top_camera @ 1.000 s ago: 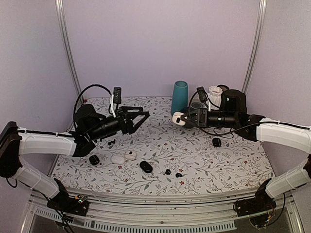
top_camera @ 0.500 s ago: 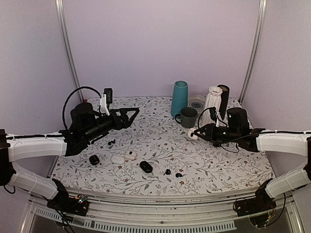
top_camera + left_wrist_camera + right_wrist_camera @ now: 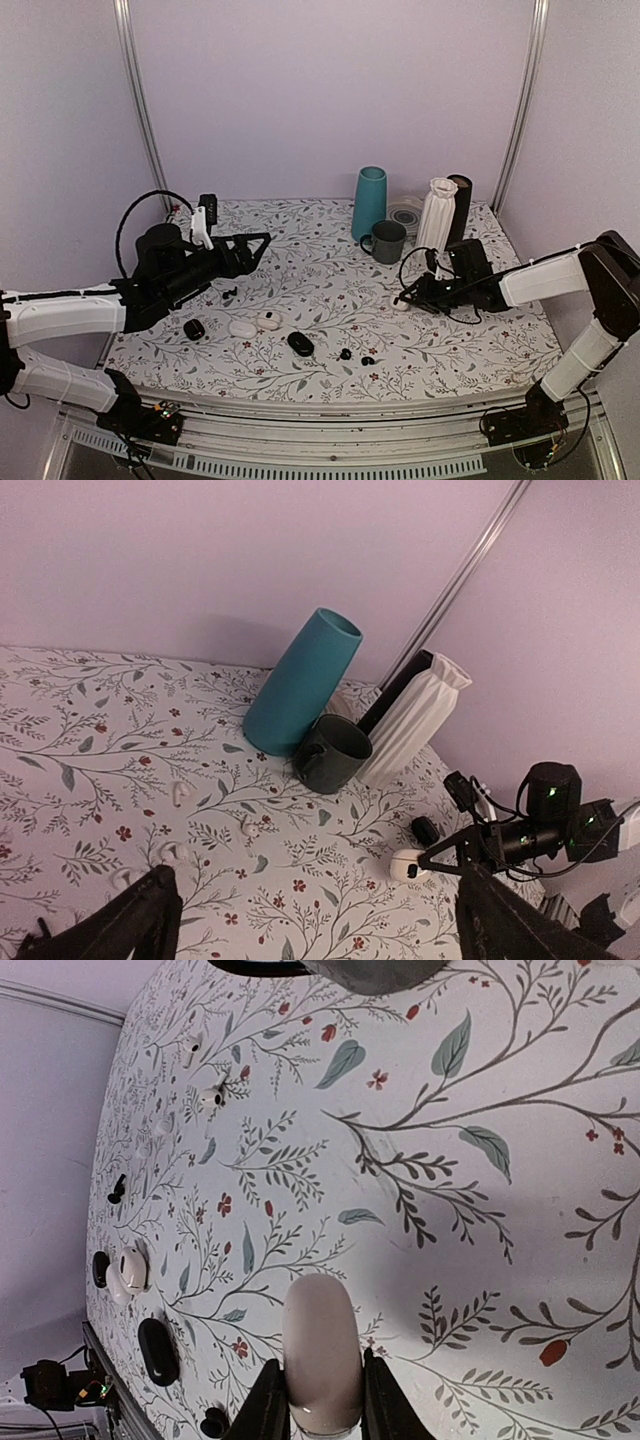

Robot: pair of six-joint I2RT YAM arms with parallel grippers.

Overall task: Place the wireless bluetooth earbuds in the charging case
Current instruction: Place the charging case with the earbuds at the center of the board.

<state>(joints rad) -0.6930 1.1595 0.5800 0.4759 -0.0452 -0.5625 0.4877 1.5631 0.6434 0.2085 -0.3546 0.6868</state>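
Note:
I will shift my right gripper low to the right in the wrist view and release the white case (image 3: pixel 320 1350) on the clear tabletop there.
Two tiny glossy black earbuds (image 3: pixel 345 354) (image 3: pixel 368 360) lie loose near the front middle of the table. A closed black oval case (image 3: pixel 300 344) lies just left of them and also shows in the right wrist view (image 3: pixel 158 1352), with one black bud (image 3: pixel 213 1422) below it. My right gripper (image 3: pixel 405 298) (image 3: pixel 320 1365) is shut on a closed white pebble-shaped case (image 3: pixel 320 1350), low at the table right of centre. I cannot tell if the case touches the table. My left gripper (image 3: pixel 250 245) (image 3: pixel 315 875) is open and empty, raised over the back left.
An open white case (image 3: pixel 268 320) and a white piece (image 3: pixel 241 327) lie front left beside a small black item (image 3: pixel 194 328). A teal vase (image 3: pixel 370 203), dark mug (image 3: pixel 388 241), white vase (image 3: pixel 435 214) and black cylinder (image 3: pixel 461 205) stand at the back. Several white earbuds (image 3: pixel 180 794) lie scattered.
My right gripper has come down and forward with the white case, from beside the vases to table level. My left arm has drawn back to the left, jaws still open.

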